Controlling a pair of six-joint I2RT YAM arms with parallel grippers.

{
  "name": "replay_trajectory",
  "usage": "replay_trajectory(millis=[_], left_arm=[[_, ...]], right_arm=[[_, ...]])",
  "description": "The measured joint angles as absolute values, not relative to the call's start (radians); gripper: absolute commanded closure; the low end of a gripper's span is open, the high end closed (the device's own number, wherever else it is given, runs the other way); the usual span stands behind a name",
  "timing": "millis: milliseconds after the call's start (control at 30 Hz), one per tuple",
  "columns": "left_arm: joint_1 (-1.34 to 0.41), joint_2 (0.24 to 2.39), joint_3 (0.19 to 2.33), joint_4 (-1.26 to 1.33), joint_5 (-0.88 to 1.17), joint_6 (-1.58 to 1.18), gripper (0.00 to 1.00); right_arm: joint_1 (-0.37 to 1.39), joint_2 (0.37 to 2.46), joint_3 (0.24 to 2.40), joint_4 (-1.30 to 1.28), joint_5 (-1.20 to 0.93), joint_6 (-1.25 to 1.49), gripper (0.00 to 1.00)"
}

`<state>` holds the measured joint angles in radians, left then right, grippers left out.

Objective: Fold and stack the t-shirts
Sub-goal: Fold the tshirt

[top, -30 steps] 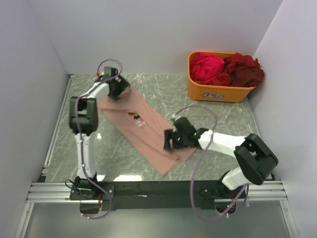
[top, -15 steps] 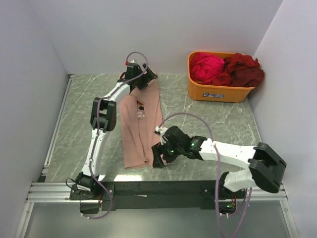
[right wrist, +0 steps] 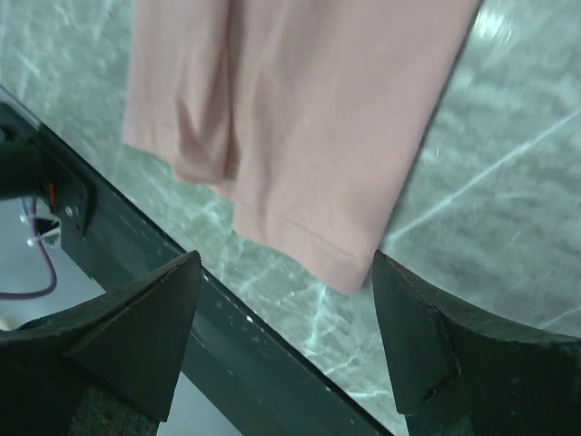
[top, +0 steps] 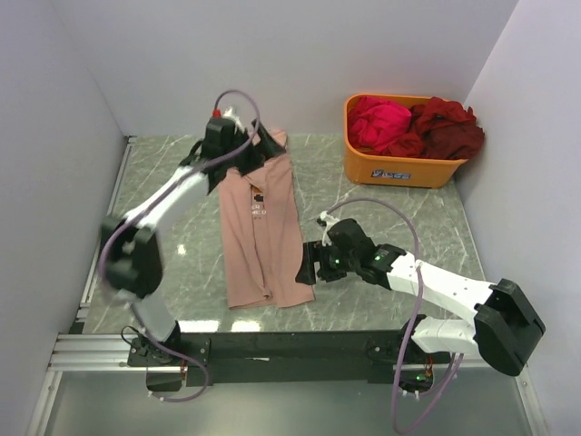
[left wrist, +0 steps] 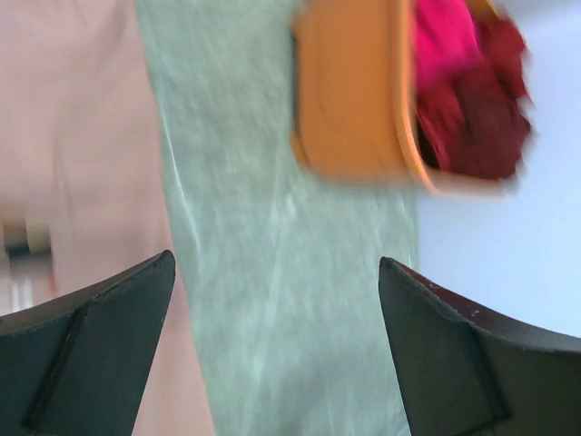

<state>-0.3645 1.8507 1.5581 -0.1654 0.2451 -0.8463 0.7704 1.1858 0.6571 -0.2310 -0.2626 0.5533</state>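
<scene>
My left gripper should next move back from the shirt's far end and lower onto the hem's free near corner (top: 232,301), since my right gripper is already by the hem's other corner.
The salmon-pink t-shirt (top: 261,232) lies lengthwise on the table, folded narrow, its small chest print facing up. My left gripper (top: 247,150) is open and empty above the shirt's far end; its view shows the shirt's edge (left wrist: 82,154) at the left. My right gripper (top: 311,269) is open and empty beside the shirt's near right corner; its view shows the hem (right wrist: 309,145) just beyond the jaws. A magenta t-shirt (top: 379,123) and a dark red t-shirt (top: 447,127) lie bunched in the orange tub (top: 399,169).
The orange tub stands at the back right, also in the left wrist view (left wrist: 349,100). White walls close the left, back and right. The black frame rail (top: 290,347) runs along the table's near edge, close under the right gripper (right wrist: 281,341).
The shirt swung from diagonal to lengthwise over the second and now lies flat. Both grippers have let go of it. The left arm has risen and moved right; the right gripper moved slightly right.
</scene>
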Motion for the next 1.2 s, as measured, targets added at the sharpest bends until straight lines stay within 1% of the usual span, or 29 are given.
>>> replay_trajectory(millis=[33,167,300,433,500,600,700,767,800,900,933,967,1000,1033,1100,1133,1167,1200], left_arm=[[-0.378,1.743,1.451,-0.155,0.244,-0.846,0.01],[-0.442,1.454,1.127,-0.167,0.197,-0.855,0.01],[-0.477,1.288,0.845,-0.242,0.156,-0.894,0.01],[-0.488,1.12,0.609,-0.352,0.131,-0.97,0.01],[-0.496,1.02,0.529,-0.416,0.124,-1.009,0.01],[-0.501,0.905,0.471,-0.474,0.118,-1.046,0.02],[-0.501,0.833,0.432,-0.496,0.117,-1.07,0.08],[-0.501,0.826,0.408,-0.496,0.128,-1.077,0.11],[-0.501,0.831,0.393,-0.493,0.136,-1.079,0.18],[-0.501,0.881,0.361,-0.48,0.162,-1.082,0.33],[-0.501,0.905,0.358,-0.474,0.181,-1.087,0.41],[-0.501,0.926,0.358,-0.458,0.192,-1.087,0.47],[-0.501,0.943,0.358,-0.448,0.196,-1.084,0.56],[-0.501,0.964,0.358,-0.44,0.201,-1.081,0.61],[-0.501,0.994,0.36,-0.427,0.206,-1.074,0.73],[-0.501,1.007,0.36,-0.422,0.207,-1.07,0.87],[-0.501,1.018,0.361,-0.419,0.211,-1.069,0.96],[-0.501,1.03,0.363,-0.416,0.216,-1.067,1.0]], right_arm=[[0.77,1.186,0.645,-0.231,-0.268,0.558,0.18],[0.77,1.193,0.619,-0.231,-0.286,0.58,0.18],[0.77,1.223,0.606,-0.218,-0.299,0.596,0.19],[0.77,1.25,0.566,-0.187,-0.313,0.619,0.21],[0.771,1.259,0.548,-0.183,-0.319,0.632,0.23],[0.771,1.266,0.538,-0.172,-0.323,0.643,0.24],[0.771,1.274,0.532,-0.162,-0.323,0.655,0.25],[0.771,1.283,0.527,-0.15,-0.324,0.662,0.27],[0.771,1.288,0.522,-0.141,-0.324,0.665,0.28],[0.771,1.305,0.515,-0.125,-0.332,0.672,0.3],[0.771,1.311,0.515,-0.118,-0.334,0.675,0.3],[0.771,1.314,0.515,-0.111,-0.337,0.677,0.31],[0.772,1.318,0.515,-0.104,-0.341,0.677,0.32],[0.773,1.323,0.515,-0.098,-0.343,0.677,0.33],[0.773,1.337,0.516,-0.082,-0.351,0.679,0.4],[0.773,1.348,0.518,-0.075,-0.355,0.682,0.46],[0.774,1.359,0.52,-0.067,-0.36,0.683,0.56],[0.776,1.373,0.521,-0.058,-0.361,0.684,0.6]])
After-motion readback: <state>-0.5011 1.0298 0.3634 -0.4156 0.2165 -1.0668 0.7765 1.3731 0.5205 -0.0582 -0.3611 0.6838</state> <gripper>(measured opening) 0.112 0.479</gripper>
